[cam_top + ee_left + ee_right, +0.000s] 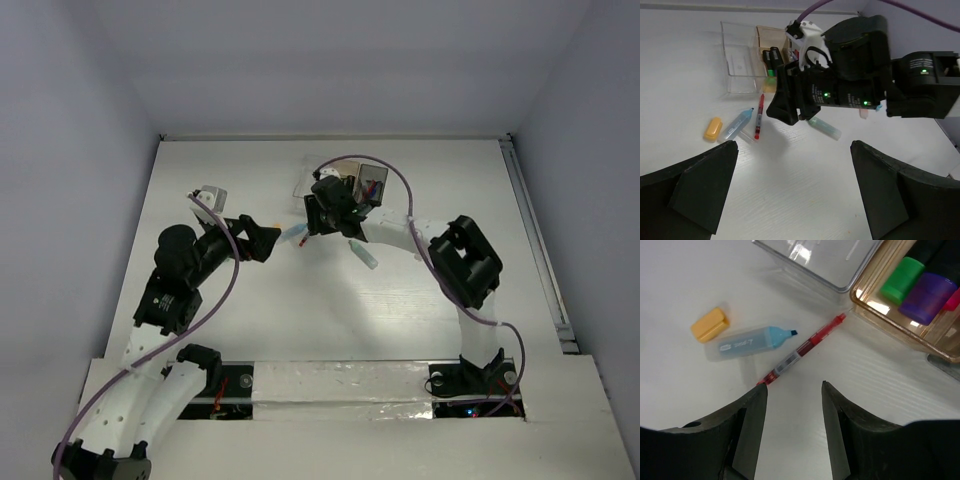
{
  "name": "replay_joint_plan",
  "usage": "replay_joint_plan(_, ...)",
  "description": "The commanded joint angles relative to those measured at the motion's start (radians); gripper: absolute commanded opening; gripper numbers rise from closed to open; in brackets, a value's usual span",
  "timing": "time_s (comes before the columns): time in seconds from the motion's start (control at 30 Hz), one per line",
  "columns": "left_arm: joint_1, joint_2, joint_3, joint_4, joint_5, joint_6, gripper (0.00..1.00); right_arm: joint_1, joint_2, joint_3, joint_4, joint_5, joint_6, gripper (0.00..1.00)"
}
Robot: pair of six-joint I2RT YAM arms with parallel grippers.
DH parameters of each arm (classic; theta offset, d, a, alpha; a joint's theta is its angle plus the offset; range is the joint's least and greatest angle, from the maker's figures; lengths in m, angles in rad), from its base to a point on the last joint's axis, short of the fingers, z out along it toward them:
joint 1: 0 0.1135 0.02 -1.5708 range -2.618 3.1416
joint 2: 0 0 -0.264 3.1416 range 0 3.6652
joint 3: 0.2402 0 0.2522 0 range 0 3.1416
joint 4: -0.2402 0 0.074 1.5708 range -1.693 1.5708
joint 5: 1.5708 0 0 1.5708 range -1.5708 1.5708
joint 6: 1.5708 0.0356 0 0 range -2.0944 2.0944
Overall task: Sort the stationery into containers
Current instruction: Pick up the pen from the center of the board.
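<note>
The red pen's middle is beyond my open fingers. Next, my right gripper moves toward the containers and down and closes on the red pen's dark band point(805, 348).
My right gripper point(795, 387) stands open just above the table, with nothing between its fingers. A red pen point(800, 352) lies slanted in front of it, its near end beside the left fingertip point(760, 390). Left of the pen lie a light-blue highlighter point(752, 342) and an orange piece point(710, 324). The clear container point(815, 260) looks empty. The tan-orange container point(880, 310) holds a green marker point(901, 276) and a purple marker point(927, 297). My left gripper point(792, 165) is wide open and empty, short of the red pen point(759, 116) and facing the right gripper point(312, 228).
A pale teal clear piece point(825, 128) lies on the table under the right arm, also seen as the teal piece point(365, 255) from above. The right arm's wrist point(840, 85) blocks much of the left wrist view. A grey edge point(945, 365) shows past the tan-orange container.
</note>
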Motion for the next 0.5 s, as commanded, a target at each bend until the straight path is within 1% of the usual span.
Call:
replay_joint_plan(0.0,0.006,-0.021,0.010,0.033,0.002,-0.002,0.94,0.005,0.049,0.080,-0.022,0.095,0.041,0.53)
replay_joint_plan(0.1,0.006,-0.022,0.009,0.033,0.003,-0.002,0.94,0.014,0.087,0.108,-0.006,0.102,0.050,0.53)
replay_joint_plan(0.33,-0.004,-0.025,0.009,0.035,0.009,-0.002,0.95,0.014,0.161,0.171,-0.028,0.095,0.062,0.52)
replay_joint_plan(0.47,-0.004,-0.024,0.009,0.033,0.008,-0.001,0.95,0.014,0.190,0.191,-0.054,0.115,0.063,0.48)
